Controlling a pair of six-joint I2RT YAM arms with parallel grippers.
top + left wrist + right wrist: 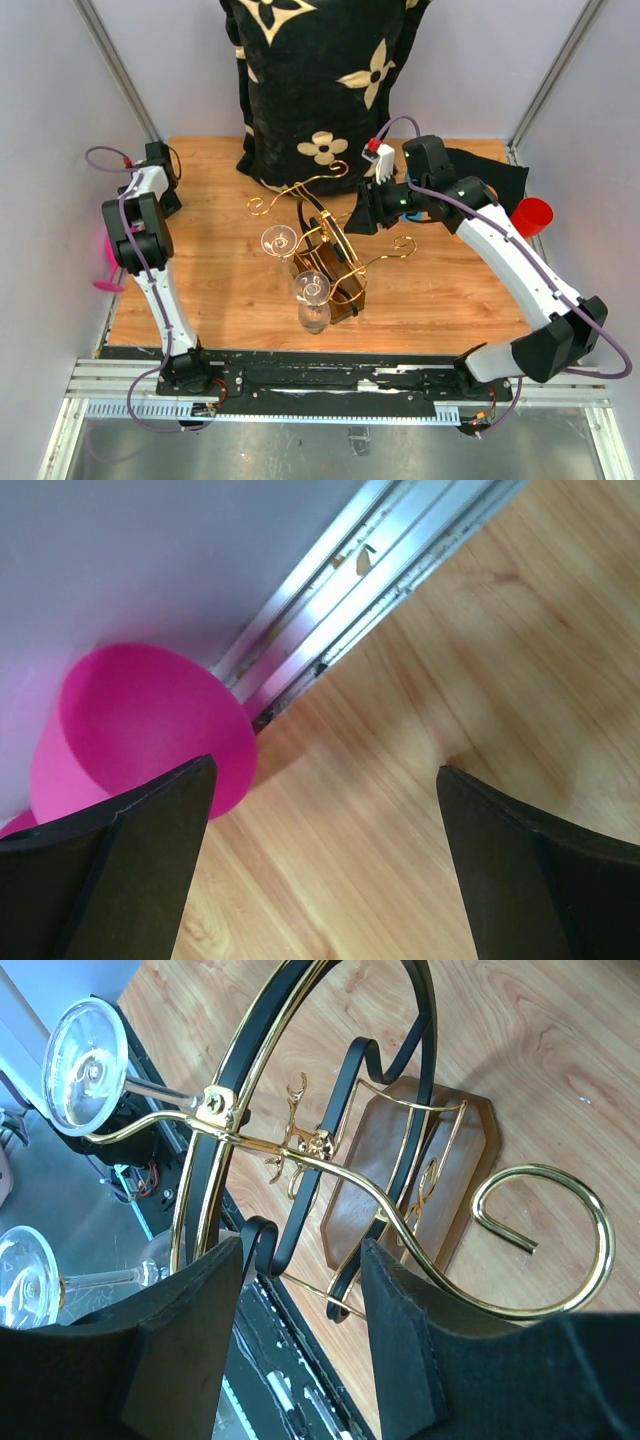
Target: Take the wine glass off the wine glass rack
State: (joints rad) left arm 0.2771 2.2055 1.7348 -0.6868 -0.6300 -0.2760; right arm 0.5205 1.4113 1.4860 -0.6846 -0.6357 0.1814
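Observation:
Next, my left gripper goes back and toward the left in the wrist view, around the pink cup's bowl (112, 252) (155, 725), since mostly bare wood lies between the gripper's fingers.
The wine glass rack (322, 240), gold wire with scroll arms on a dark wooden base, stands mid-table. Two wine glasses hang from it upside down: one on the left (279, 241), one at the front (312, 298). My right gripper (362, 214) is open at the rack's top right. In the right wrist view its jaws (300, 1260) straddle the rack's black and gold wires (300, 1145), above the wooden base (410, 1170). Both glass feet (85, 1068) (25, 1275) show at the left, away from the fingers. My left gripper (325, 780) is open and empty over bare wood.
A pink cup (140, 730) lies by the left wall rail, close to my left gripper (125, 248). A black cushion with cream flowers (320, 80) stands at the back. A red cup (532, 215) and a black cloth (490, 170) sit at the right edge.

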